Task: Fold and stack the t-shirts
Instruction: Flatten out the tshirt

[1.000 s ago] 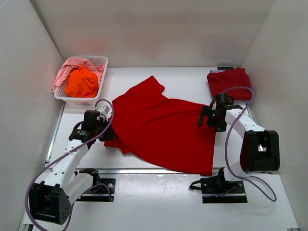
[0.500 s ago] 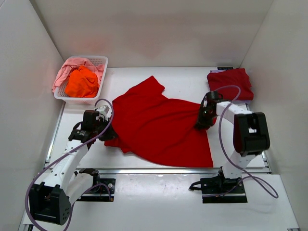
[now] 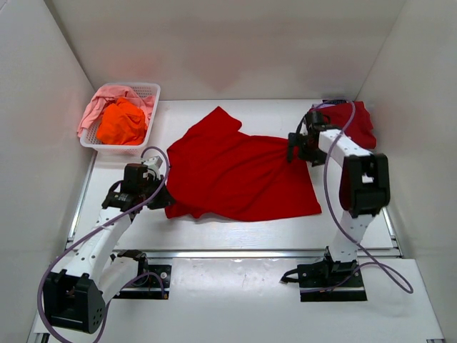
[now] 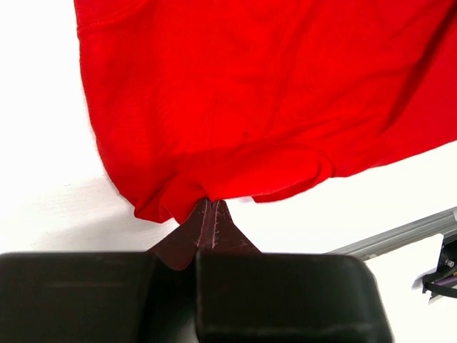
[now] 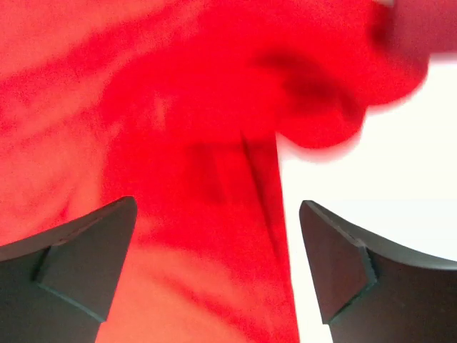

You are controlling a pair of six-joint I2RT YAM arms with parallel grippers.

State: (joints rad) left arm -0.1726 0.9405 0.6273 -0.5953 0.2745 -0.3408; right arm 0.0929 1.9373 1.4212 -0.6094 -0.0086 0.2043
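Note:
The red t-shirt's free near corner (image 3: 316,211) needs my right gripper to move back and down onto it, because my left gripper is already pinching the other end of the near edge.
A bright red t-shirt (image 3: 243,179) lies spread across the middle of the table. My left gripper (image 3: 166,200) is shut on its near-left edge; in the left wrist view the fingertips (image 4: 212,205) pinch a bunched fold of the red cloth (image 4: 250,93). My right gripper (image 3: 294,150) hovers over the shirt's far-right corner, open, with red cloth (image 5: 178,128) under the wide jaws (image 5: 218,207) and nothing gripped. A darker crimson t-shirt (image 3: 357,121) lies folded at the far right, partly behind the right arm. An orange t-shirt (image 3: 121,121) and a pale pink t-shirt (image 3: 96,107) sit in the basket.
The white mesh basket (image 3: 146,89) stands at the far left against the left wall. White walls enclose the table on three sides. A metal rail (image 3: 235,254) runs along the near edge by the arm bases.
The right arm swung toward the far right and the shirt's right side went with it, so the hem now lies farther from the near edge. The left gripper stayed put.

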